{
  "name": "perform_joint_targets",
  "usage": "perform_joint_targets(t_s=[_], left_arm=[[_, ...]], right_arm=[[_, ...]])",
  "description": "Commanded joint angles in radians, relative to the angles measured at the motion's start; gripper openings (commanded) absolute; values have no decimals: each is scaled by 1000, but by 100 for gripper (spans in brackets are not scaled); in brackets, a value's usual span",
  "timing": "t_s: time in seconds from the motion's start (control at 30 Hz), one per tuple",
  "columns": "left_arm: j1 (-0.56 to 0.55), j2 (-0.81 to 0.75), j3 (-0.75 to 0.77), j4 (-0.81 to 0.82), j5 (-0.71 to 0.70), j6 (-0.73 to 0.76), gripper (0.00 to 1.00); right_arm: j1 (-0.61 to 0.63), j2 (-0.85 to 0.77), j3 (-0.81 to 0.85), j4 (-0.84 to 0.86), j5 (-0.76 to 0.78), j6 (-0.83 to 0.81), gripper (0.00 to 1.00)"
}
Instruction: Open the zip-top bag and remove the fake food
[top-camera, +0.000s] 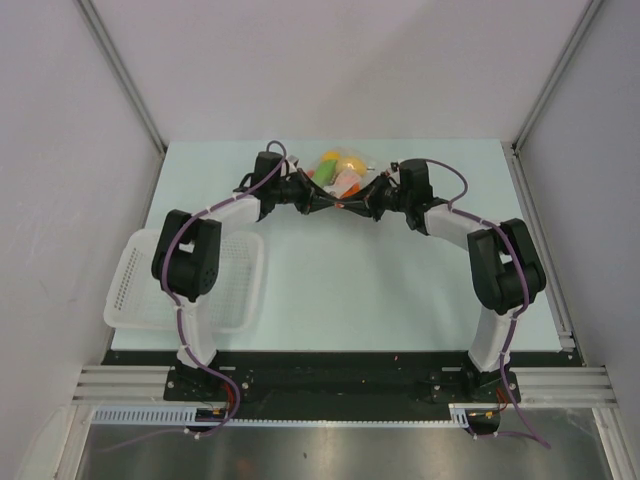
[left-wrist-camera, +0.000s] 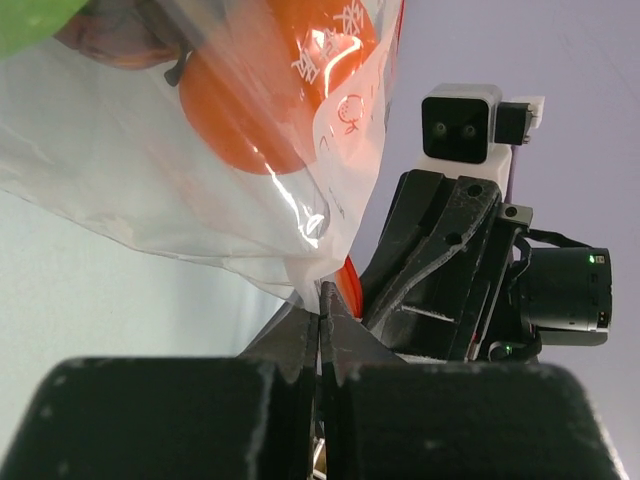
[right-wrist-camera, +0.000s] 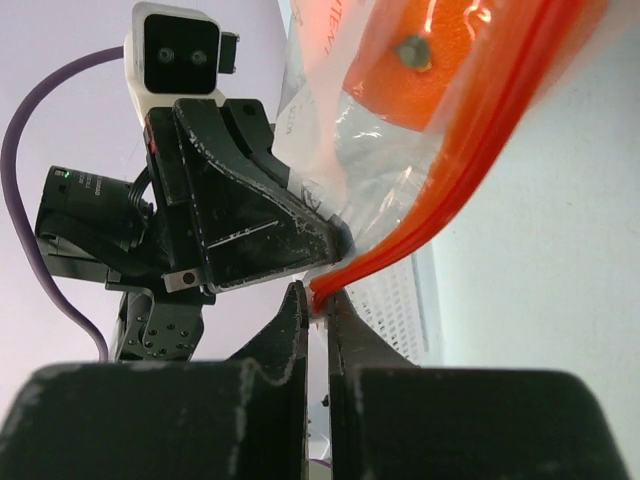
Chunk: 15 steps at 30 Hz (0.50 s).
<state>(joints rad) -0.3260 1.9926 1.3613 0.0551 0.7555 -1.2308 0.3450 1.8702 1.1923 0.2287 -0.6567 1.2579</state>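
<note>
My right gripper will next pull along the red-orange zip strip (left-wrist-camera: 348, 276), toward the right in the top view, then release, as my left gripper anchors the zip-top bag's clear fold.
The zip-top bag (top-camera: 339, 176) rests on the far middle of the table, its edge held by both grippers. It holds the fake food (top-camera: 346, 165), yellow, green, orange and peach pieces. My left gripper (left-wrist-camera: 322, 300) is shut on a clear fold of the zip-top bag (left-wrist-camera: 180, 190), just beside the red-orange zip strip (left-wrist-camera: 348, 276). An orange fruit (left-wrist-camera: 250, 110) presses against the plastic above. My right gripper (right-wrist-camera: 320, 297) is shut on the end of the zip strip (right-wrist-camera: 470, 150), with an orange fruit (right-wrist-camera: 415, 60) inside the bag above it. The two grippers face each other, almost touching.
A white mesh basket (top-camera: 140, 290) sits at the near left of the table, partly under the left arm. Grey walls enclose the table on the left, right and far sides.
</note>
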Motion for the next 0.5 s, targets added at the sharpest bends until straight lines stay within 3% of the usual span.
perform_joint_targets(t_s=[0.0, 0.3, 0.37, 0.4, 0.47], left_arm=[[21, -66, -13, 3, 18, 36, 0], [42, -71, -14, -40, 41, 79, 0], [41, -61, -10, -43, 57, 71, 17], [39, -63, -11, -34, 59, 67, 33], [39, -70, -7, -41, 56, 65, 50]], right_arm=[[-63, -26, 10, -11, 57, -14, 0], [-35, -75, 10, -42, 60, -12, 0], [-26, -71, 10, -25, 54, -8, 0], [-15, -68, 10, -19, 46, 11, 0], [-3, -63, 10, -3, 48, 26, 0]])
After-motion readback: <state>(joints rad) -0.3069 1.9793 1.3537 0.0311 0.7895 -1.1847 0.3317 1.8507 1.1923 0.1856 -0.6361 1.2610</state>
